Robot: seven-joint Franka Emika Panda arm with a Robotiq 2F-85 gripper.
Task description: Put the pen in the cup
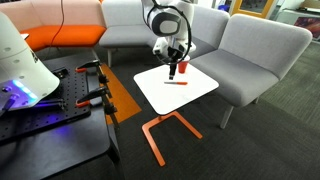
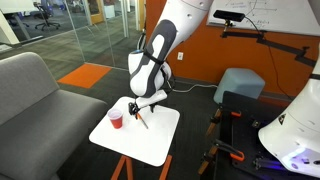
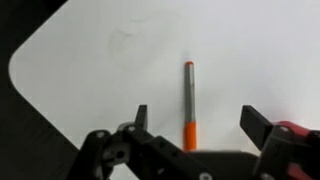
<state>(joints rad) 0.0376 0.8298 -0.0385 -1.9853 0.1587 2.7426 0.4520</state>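
Before closing, I should bring my gripper down around the orange part (image 1: 179,83) (image 3: 190,136) of the pen.
The pen (image 3: 189,105) lies flat on the white table (image 3: 90,70); in the wrist view it has a grey upper part and an orange lower part. It also shows in both exterior views (image 1: 176,83) (image 2: 141,120). My gripper (image 3: 198,120) is open and hangs just above the pen, one finger on each side, not touching it. The gripper also shows in both exterior views (image 1: 172,64) (image 2: 141,107). The red cup (image 1: 183,68) (image 2: 117,121) stands upright on the table close beside the gripper. A red bit of the cup shows at the wrist view's right edge (image 3: 297,132).
The small white table (image 1: 160,92) (image 2: 150,140) stands on orange legs (image 1: 160,135). Grey sofa seats (image 1: 250,55) (image 2: 30,90) stand right next to it. A black bench with equipment (image 1: 50,120) is close by. The pen lies near the table's middle.
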